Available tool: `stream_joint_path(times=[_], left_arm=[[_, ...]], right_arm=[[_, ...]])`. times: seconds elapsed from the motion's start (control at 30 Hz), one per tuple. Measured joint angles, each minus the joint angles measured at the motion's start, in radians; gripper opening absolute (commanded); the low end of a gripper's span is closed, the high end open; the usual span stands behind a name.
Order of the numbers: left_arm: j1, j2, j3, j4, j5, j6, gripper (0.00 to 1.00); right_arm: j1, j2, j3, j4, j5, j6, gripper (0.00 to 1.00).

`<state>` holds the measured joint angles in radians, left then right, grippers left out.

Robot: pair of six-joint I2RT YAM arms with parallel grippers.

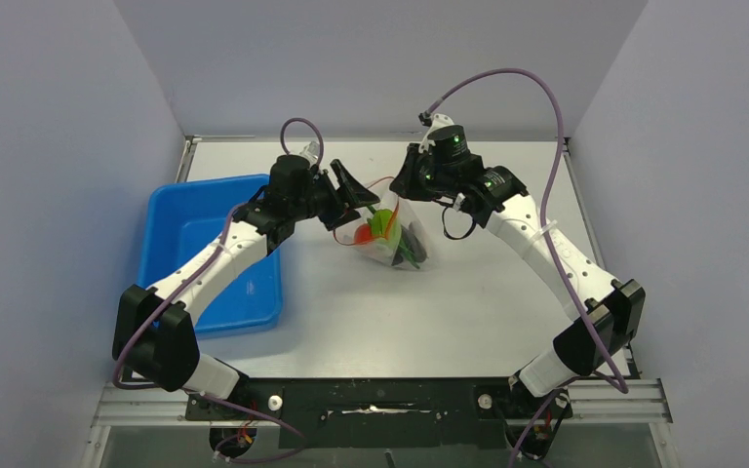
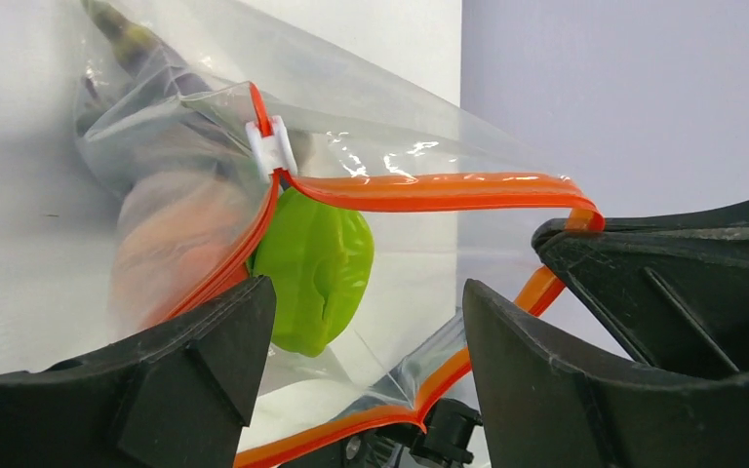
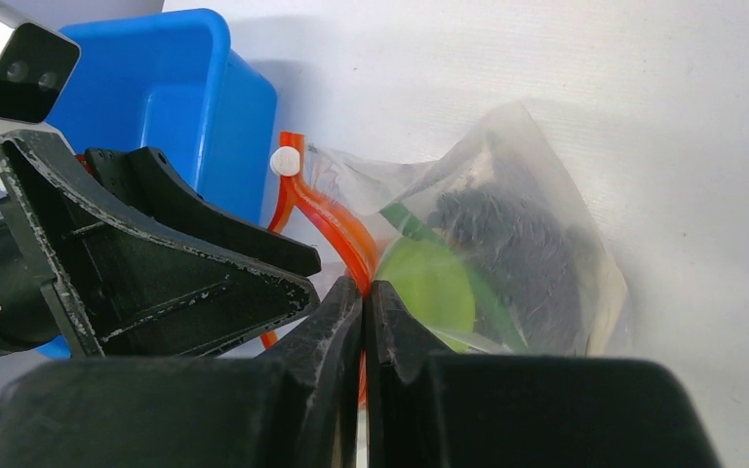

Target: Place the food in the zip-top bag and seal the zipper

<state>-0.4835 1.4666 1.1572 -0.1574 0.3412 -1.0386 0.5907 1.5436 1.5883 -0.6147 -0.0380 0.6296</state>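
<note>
My left gripper moves off the bag [image 1: 397, 255] next and down onto the blue tray's bag-side rim, since that rim is below and to its left in the top view.
The zip-top bag [image 1: 397, 255] sits mid-table with its mouth held up. Inside show an orange-red fruit [image 1: 362, 235], a lime-green fruit [image 2: 317, 268] at the mouth, a dark grape bunch [image 3: 517, 244] and a green pod [image 3: 405, 219]. The red zipper [image 2: 429, 191] gapes open, its white slider [image 2: 271, 148] at one end. My left gripper [image 2: 366, 302] is open at the mouth, its fingers either side of the lower lip and the green fruit just past its left fingertip. My right gripper [image 3: 364, 288] is shut on the zipper strip at the mouth's other side.
A blue tray [image 1: 210, 183] lies left of the bag, close beside the left arm. Grey walls close in the table on three sides. The two grippers nearly touch above the bag.
</note>
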Motion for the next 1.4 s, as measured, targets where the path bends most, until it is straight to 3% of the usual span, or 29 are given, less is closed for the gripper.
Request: stream_joint_path(times=[0.27,0.57,0.83,1.13,1.4], left_arm=[[0.0,-0.008,0.078,-0.122,-0.087,0.113,0.68],[0.016,-0.098,0.167,-0.404,-0.35,0.321,0.59],[0.138,-0.146,0.063,-0.559,-0.522,0.393,0.55],[0.172,-0.143,-0.089,-0.533,-0.546,0.454,0.53],[0.178,-0.106,-0.122,-0.48,-0.587,0.531,0.38]], right_arm=[[0.0,0.0,0.0,0.0,0.005,-0.023,0.0],[-0.008,-0.011,-0.005,-0.001,0.024,-0.04,0.0],[-0.01,-0.04,-0.021,0.0,0.028,-0.046,0.0],[-0.029,-0.04,-0.027,-0.001,0.028,-0.058,0.0],[-0.046,-0.04,-0.031,-0.001,0.028,-0.072,0.0]])
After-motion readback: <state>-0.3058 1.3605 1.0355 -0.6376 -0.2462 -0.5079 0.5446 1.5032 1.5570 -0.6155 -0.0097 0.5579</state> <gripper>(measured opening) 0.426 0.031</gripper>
